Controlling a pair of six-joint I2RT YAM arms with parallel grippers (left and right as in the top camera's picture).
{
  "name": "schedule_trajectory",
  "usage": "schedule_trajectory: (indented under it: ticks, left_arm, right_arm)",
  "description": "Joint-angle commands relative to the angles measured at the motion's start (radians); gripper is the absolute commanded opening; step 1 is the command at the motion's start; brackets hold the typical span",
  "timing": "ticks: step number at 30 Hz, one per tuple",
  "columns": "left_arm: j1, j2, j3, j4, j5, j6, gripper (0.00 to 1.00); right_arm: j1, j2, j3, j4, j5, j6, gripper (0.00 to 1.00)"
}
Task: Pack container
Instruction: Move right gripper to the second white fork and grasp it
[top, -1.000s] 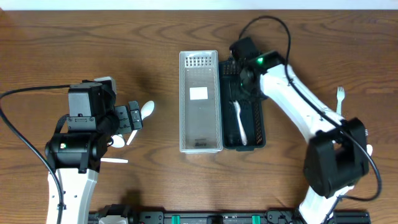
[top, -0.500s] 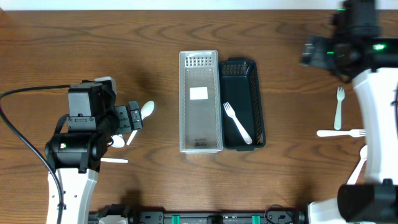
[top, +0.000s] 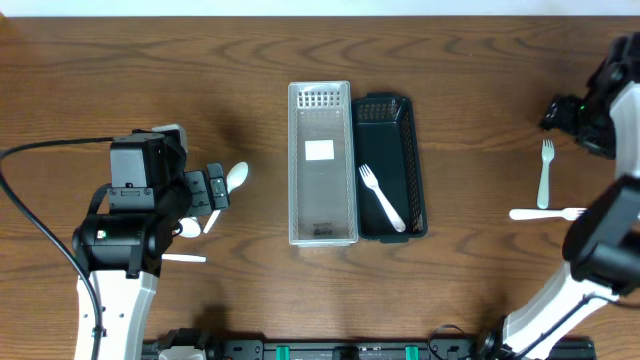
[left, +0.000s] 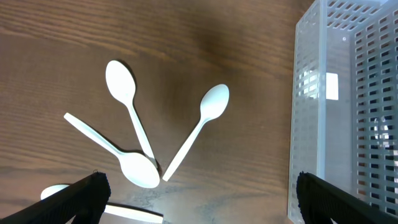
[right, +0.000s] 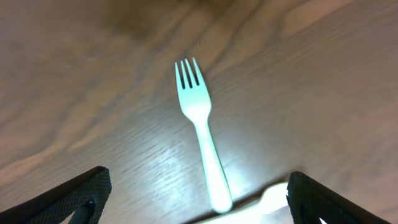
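Note:
The white fork already lies lengthwise between the robot's open fingers, so the right gripper should next lower onto the neck of the white fork (top: 546, 165) (right: 199, 119) just behind the fork's tines.
A clear slotted container (top: 320, 165) stands mid-table, with a black slotted container (top: 398, 130) touching its right side. One white fork (top: 383, 198) lies in the black one. My left gripper (top: 212, 189) is open and empty over several white spoons (top: 236, 177). In the left wrist view the gripper (left: 199, 208) hangs above the spoons (left: 214, 102), with the clear container (left: 311, 118) at right. My right gripper (top: 566, 115) is open and empty at the far right, above a white fork (top: 545, 172). That fork shows in the right wrist view (right: 200, 127) between the open fingers (right: 199, 205).
A second white fork (top: 548, 213) lies crosswise below the first on the right; its end shows in the right wrist view (right: 273, 198). A white utensil handle (top: 183, 259) lies by the left arm. The table's far edge runs along the top.
My right arm has left the black container, where the fork now lies, and swung to the far right over the loose forks. The left arm has not moved.

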Motion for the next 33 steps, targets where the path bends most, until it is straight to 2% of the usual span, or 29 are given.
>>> schedule_trajectory:
  ticks: [1, 12, 23, 33]
  left_arm:
    - [0.004, -0.001, 0.018, -0.007, -0.001, 0.006, 0.98]
    - [0.004, -0.001, 0.018, -0.007, -0.001, 0.006, 0.98]
    - [0.004, -0.001, 0.018, -0.009, -0.001, 0.005, 0.98]
    - [0.004, -0.001, 0.018, -0.010, -0.001, 0.005, 0.98]
  right_arm:
    - [-0.005, 0.062, -0.003, 0.018, -0.005, -0.043, 0.94]
    - [-0.005, 0.178, -0.004, 0.099, -0.026, -0.055, 0.93]
    - [-0.004, 0.274, -0.004, 0.108, -0.059, -0.069, 0.92]
    - [-0.005, 0.283, -0.004, 0.110, -0.058, -0.068, 0.68]
